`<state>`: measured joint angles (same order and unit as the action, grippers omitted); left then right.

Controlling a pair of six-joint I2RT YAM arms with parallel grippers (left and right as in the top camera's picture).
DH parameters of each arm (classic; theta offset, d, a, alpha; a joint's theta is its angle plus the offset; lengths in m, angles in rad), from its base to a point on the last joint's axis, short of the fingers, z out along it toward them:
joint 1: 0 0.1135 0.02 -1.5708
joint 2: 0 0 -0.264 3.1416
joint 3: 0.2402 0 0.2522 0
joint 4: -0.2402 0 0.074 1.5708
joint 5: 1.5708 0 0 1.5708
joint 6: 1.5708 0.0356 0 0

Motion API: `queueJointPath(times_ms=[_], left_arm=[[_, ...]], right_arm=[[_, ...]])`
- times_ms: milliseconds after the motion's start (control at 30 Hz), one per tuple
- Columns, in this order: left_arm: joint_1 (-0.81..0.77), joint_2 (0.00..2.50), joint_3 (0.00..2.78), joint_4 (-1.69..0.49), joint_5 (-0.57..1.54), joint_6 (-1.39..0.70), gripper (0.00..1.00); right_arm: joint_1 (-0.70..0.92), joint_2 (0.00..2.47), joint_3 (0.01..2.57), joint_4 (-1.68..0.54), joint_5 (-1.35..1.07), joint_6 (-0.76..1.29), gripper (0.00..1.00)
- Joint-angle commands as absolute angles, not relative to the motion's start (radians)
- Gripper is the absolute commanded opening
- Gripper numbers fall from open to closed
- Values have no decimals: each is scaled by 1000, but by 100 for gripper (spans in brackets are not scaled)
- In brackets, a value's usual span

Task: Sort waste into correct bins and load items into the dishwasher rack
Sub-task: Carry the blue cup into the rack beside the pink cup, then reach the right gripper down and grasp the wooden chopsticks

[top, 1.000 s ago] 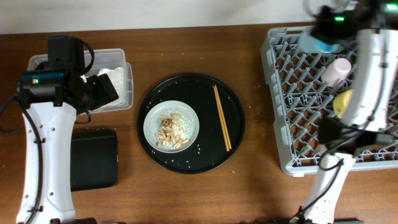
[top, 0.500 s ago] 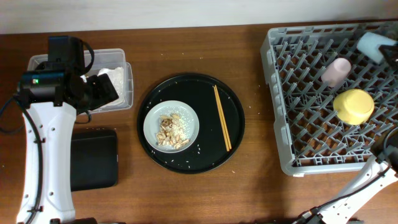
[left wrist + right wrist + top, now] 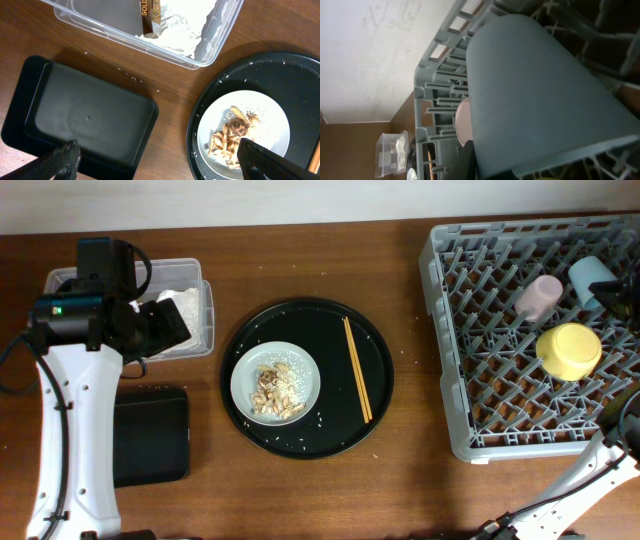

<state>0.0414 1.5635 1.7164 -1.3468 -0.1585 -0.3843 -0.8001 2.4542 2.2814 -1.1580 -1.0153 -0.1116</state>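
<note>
I should next draw my right gripper back toward the yellow bowl and release the light blue cup in the rack [image 3: 450, 330] on the free pegs beside the bowl.
My left gripper [image 3: 161, 165] is open and empty, hovering between the shallow black tray [image 3: 85, 120] and the grey-white plate [image 3: 272, 112] of beige food scraps [image 3: 232, 137]. The clear box [image 3: 100, 25] holds white napkins [image 3: 180, 25] and a gold-brown wrapper [image 3: 148, 15]. My right gripper [image 3: 613, 286] is shut on the light blue cup [image 3: 590, 276], which sits low in the dishwasher rack [image 3: 450, 330] at its far right. The cup fills the right wrist view [image 3: 540, 95]. The pink cup [image 3: 538, 295] and yellow bowl [image 3: 568, 350] lie in the rack. Chopsticks [image 3: 357, 368] lie on the round tray.
The large round black tray [image 3: 305, 430] sits mid-table with scattered rice grains around the plate [image 3: 275, 380]. The clear box [image 3: 195, 305] and black tray [image 3: 150, 435] are at the left, under my left arm. The right arm runs along the rack's right edge.
My right arm swung from over the middle of the rack's far side to its right edge, carrying the light blue cup right and then down into the rack. The left arm has not moved.
</note>
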Motion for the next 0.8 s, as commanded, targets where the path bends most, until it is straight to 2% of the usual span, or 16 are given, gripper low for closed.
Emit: queueJointPath(times_ms=[0,167,200,333,367,433,533,567,600,667,700,733,767], left_arm=[[42,1561,1715,-1348,-170,-369,99],[42,1561,1715,-1348,-170,-369,99],[42,1561,1715,-1348,-170,-369,99],[42,1561,1715,-1348,-170,-369,99],[42,1561,1715,-1348,-170,-369,99],[42,1561,1715,-1348,-170,-369,99],[42,1561,1715,-1348,-170,-369,99],[42,1561,1715,-1348,-170,-369,99],[42,1561,1715,-1348,-170,-369,99],[42,1561,1715,-1348,-170,-369,99],[42,1561,1715,-1348,-170,-369,99],[42,1561,1715,-1348,-170,-369,99],[42,1561,1715,-1348,-170,-369,99]], right_arm=[[-817,2402,2287,-1189,-876,-44,6],[-820,2385,2288,-1246,-740,-44,10],[-820,2384,2294,-1264,-740,-43,15],[-854,2313,2378,-1362,-735,-37,14],[-884,2258,2411,-1397,-676,25,14],[-916,2168,2420,-1430,-654,89,22],[-914,1985,2421,-1448,-664,114,23],[-907,1904,2421,-1495,-700,113,27],[-877,1811,2420,-1636,-773,80,29],[-755,1686,2380,-1699,-794,-7,55],[-638,1625,2353,-1699,-792,-75,63],[-425,1572,2320,-1699,-736,-98,89],[-283,1567,2308,-1699,-684,-98,98]])
